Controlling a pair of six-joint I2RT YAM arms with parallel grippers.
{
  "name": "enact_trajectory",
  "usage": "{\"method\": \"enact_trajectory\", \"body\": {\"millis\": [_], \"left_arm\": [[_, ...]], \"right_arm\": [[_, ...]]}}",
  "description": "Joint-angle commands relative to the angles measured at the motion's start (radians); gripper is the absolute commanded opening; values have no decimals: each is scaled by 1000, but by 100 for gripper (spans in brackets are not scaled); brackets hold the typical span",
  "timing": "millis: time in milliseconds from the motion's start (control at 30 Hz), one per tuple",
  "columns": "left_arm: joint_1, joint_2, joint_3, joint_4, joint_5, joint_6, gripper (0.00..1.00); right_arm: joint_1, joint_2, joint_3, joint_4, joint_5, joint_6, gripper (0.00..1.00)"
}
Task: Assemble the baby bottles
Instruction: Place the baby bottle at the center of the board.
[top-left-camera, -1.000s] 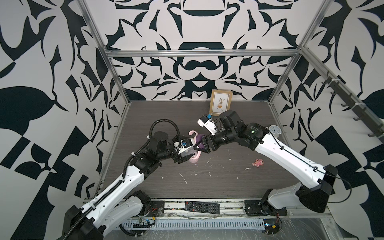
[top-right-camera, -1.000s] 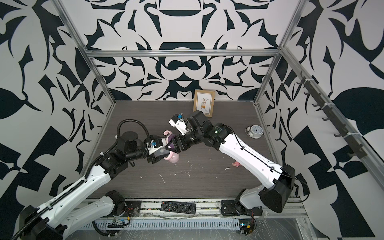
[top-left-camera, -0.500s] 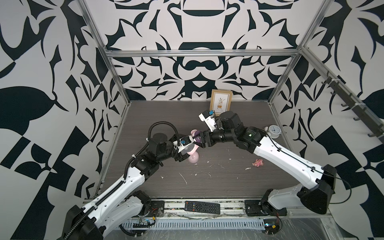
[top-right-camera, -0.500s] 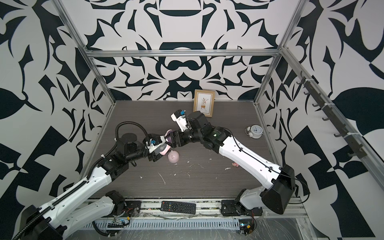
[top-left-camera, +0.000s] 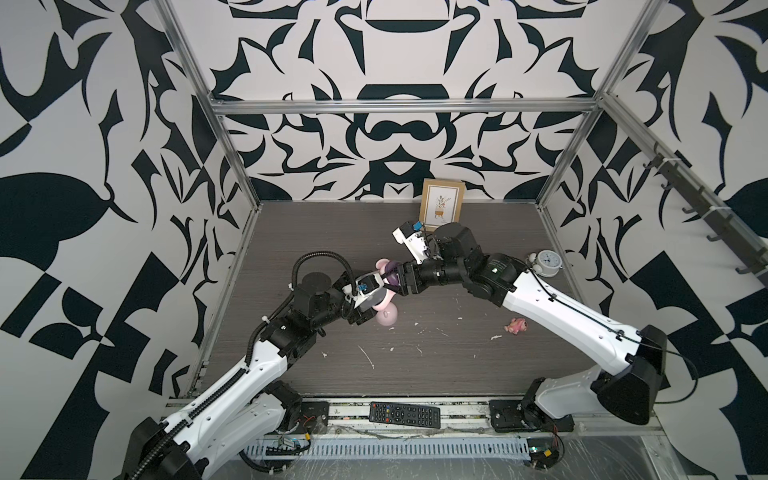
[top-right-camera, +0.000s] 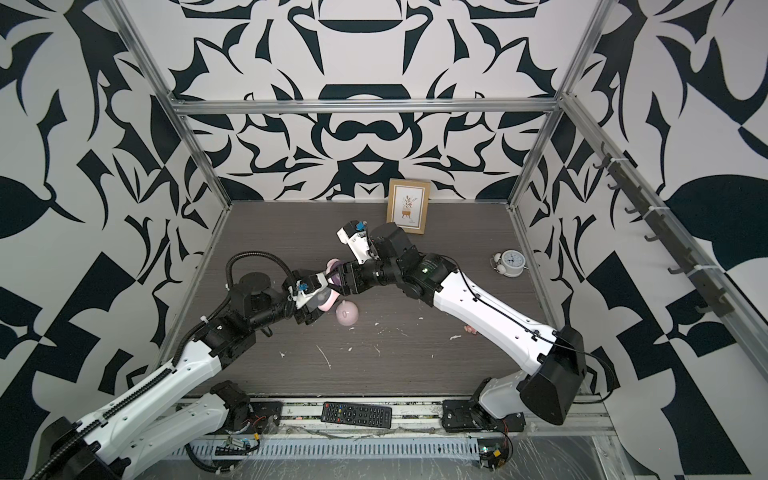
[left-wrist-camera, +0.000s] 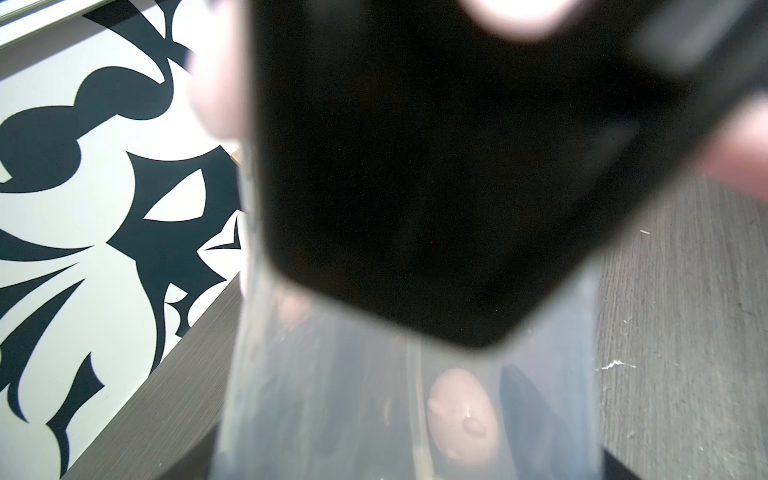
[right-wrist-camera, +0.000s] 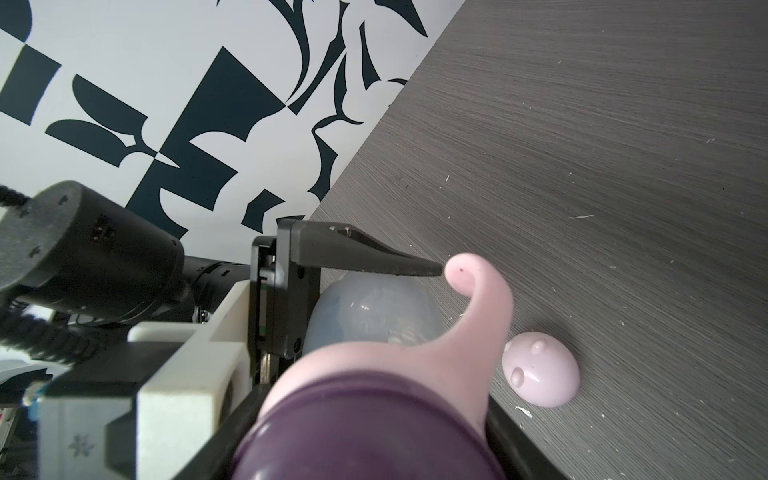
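Note:
I will next move my right gripper down to the bare tabletop beyond the cap, turning the bottle upright, and let go of the collar, because it sits on the neck.
A translucent baby bottle (right-wrist-camera: 374, 307) is held level above the table, and my left gripper (top-left-camera: 370, 299) is shut on its body. In the left wrist view the bottle (left-wrist-camera: 332, 395) fills the lower frame. The purple collar (right-wrist-camera: 365, 432) sits on the bottle's neck over the pink handle ring (right-wrist-camera: 478, 299). My right gripper (top-left-camera: 399, 279) is shut on that collar, a jaw against each side. Both top views show the two grippers meeting at the bottle. The pink domed cap (top-left-camera: 387, 316) lies on the table just below them. The straw cannot be made out.
A white alarm clock (top-left-camera: 546, 262) stands at the right edge and a small pink toy figure (top-left-camera: 516, 325) lies by the right arm. A framed picture (top-left-camera: 442, 206) leans on the back wall. A remote (top-left-camera: 404, 414) rests on the front rail. White crumbs dot the table.
My right gripper has shifted slightly left and its jaws have narrowed on the collar. The pink cap, partly covered a second ago, now shows fully. The left gripper keeps its hold.

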Motion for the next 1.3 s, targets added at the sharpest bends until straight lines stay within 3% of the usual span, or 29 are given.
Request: {"method": "enact_trajectory", "body": {"millis": [0, 33, 67, 100, 267, 533, 1000, 1267], "left_arm": [[-11, -42, -6, 144, 17, -1, 52], [-12, -45, -10, 146, 9, -4, 61], [-12, -51, -15, 145, 2, -9, 95], [-11, -54, -18, 143, -5, -13, 99], [-11, -88, -32, 99, -81, -85, 99], [-11, -128, -29, 5, -178, -217, 99], [-11, -128, 54, -194, -274, -345, 99], [-11, -159, 40, -222, -291, -342, 100]], "right_arm": [[-16, 2, 55, -48, 14, -15, 18], [-23, 1, 69, -72, 23, -27, 17], [-34, 1, 86, -100, 32, -45, 15], [-47, 0, 100, -129, 43, -62, 14], [-174, 20, 180, -297, 89, -165, 9], [-226, 202, 307, -509, 356, -383, 11], [-236, 534, 483, -500, 355, -441, 14], [-236, 596, 476, -487, 351, -434, 37]]}}
